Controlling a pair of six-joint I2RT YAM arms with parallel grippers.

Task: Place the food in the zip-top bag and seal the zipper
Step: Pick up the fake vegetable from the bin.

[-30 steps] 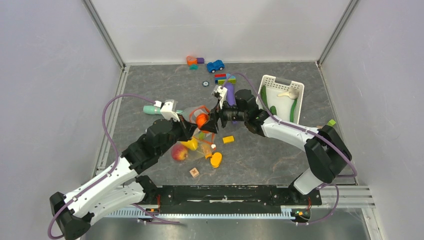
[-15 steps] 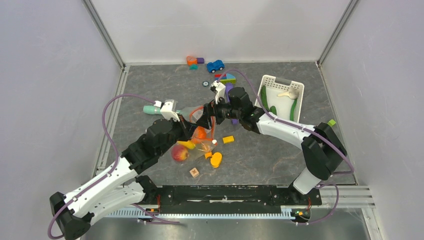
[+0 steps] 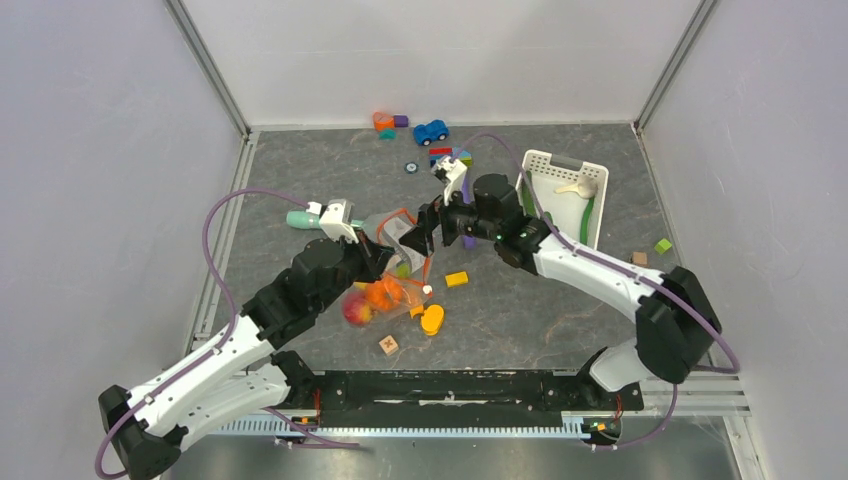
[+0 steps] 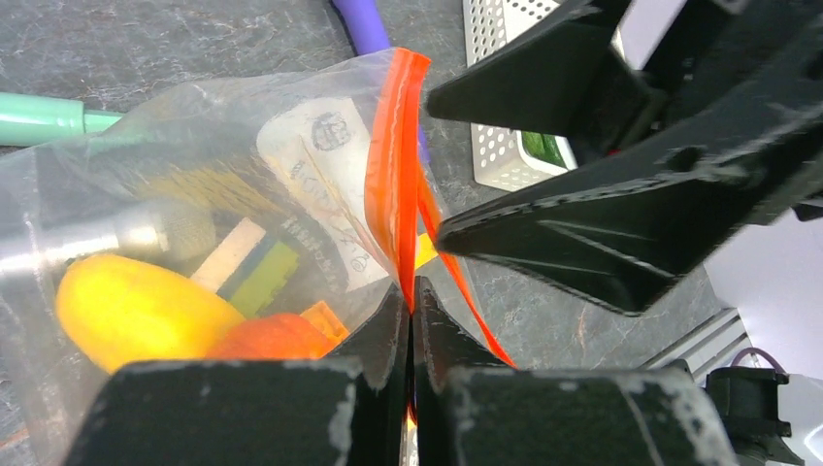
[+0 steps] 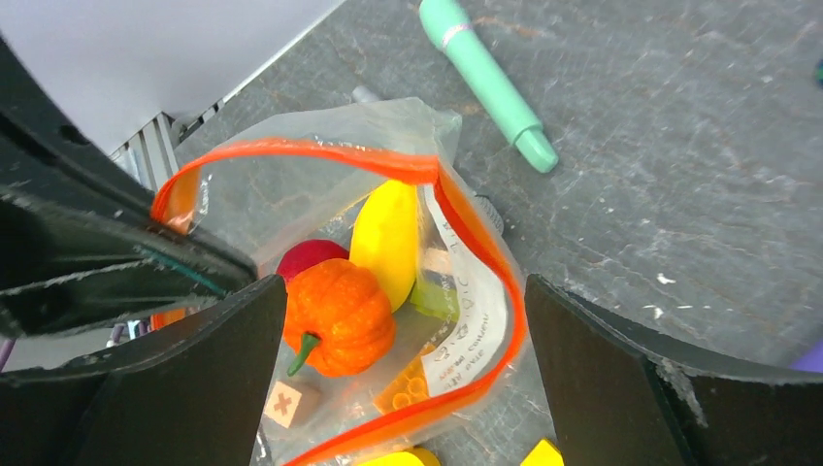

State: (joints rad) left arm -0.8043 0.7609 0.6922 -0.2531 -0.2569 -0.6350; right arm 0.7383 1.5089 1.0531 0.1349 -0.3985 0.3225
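My right gripper will next move from the bag's opening to the right in the top view and down inside the white basket (image 3: 540,160), because green food is still in there.
The clear zip-top bag (image 5: 291,194) hangs with its mouth open, and my left gripper (image 4: 410,291) is shut on the orange-red zipper (image 4: 393,146) at the rim. Inside the bag lie the orange pumpkin (image 5: 338,316), the yellow squash (image 5: 386,238) and a red fruit (image 5: 309,260). My right gripper (image 5: 405,291) is open and empty just above the mouth. From above, the bag (image 3: 398,262) sags between both grippers with the pumpkin (image 3: 380,293) low in it. A green bean (image 3: 588,215) and a white garlic piece (image 3: 578,187) lie in the white basket (image 3: 540,160).
An orange block (image 3: 456,279), a yellow-orange piece (image 3: 432,320) and a wooden cube (image 3: 388,345) lie by the bag. A teal tool (image 3: 300,220) lies left of it and a purple tool (image 3: 468,212) is under the right wrist. A blue car (image 3: 431,131) and blocks sit at the back.
The right gripper opened and let go of the pumpkin, which dropped into the bag. The right gripper drew back slightly to the right. The left gripper kept hold of the zipper.
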